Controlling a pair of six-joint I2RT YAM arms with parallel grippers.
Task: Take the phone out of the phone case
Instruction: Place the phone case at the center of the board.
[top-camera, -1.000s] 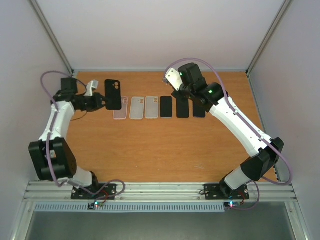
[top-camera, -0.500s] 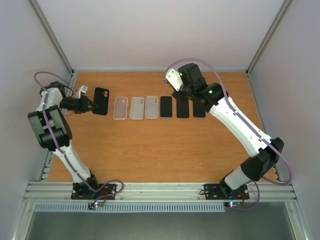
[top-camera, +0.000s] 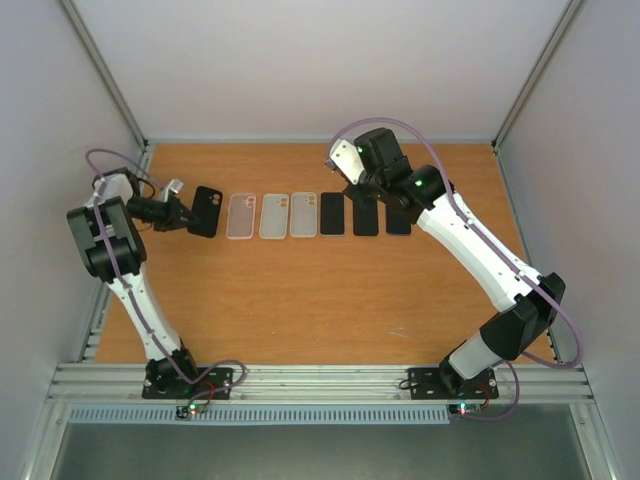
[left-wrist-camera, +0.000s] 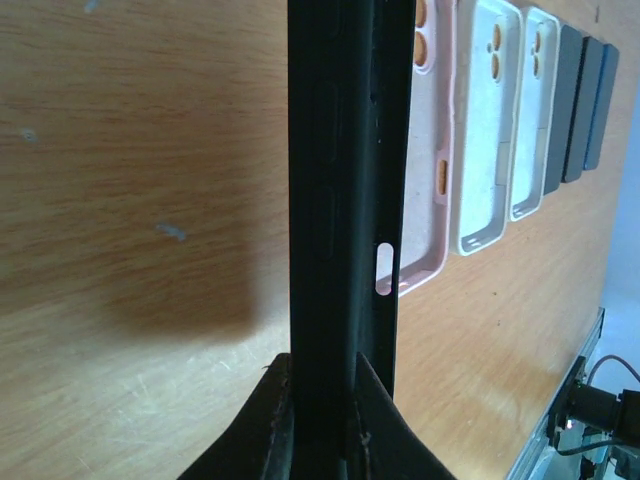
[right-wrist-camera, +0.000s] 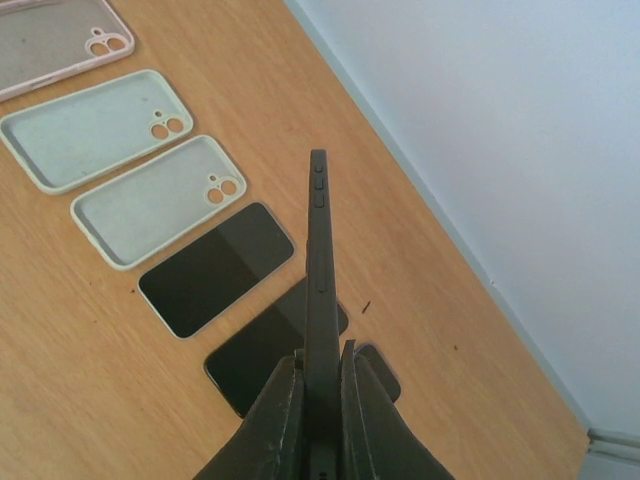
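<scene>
The black phone case already hangs empty of its phone. It goes down next toward the bare tabletop (top-camera: 221, 226) (left-wrist-camera: 250, 220) beside the pink case, where my left gripper releases it.
My left gripper (left-wrist-camera: 320, 378) is shut on the lower edge of the black phone case (left-wrist-camera: 340, 190), seen edge-on with a slot cut in its side. From above, the black phone case (top-camera: 205, 210) hangs tilted over the table's left end, just left of the row of cases. Over the dark phones in that row, my right gripper (right-wrist-camera: 320, 365) is shut on a dark phone (right-wrist-camera: 320, 260), held upright on its edge with the side buttons facing me. The phone and the case are far apart.
A row lies on the wooden table (top-camera: 300, 300): a pink case (top-camera: 241, 216), two pale cases (top-camera: 273, 216) (top-camera: 303, 214), then three dark phones (top-camera: 332, 213) (top-camera: 366, 215) (top-camera: 398, 218). Walls close in the back and both sides.
The left arm folded back toward the left wall, carrying the black case left and lower, next to the pink case. The right arm barely moved.
</scene>
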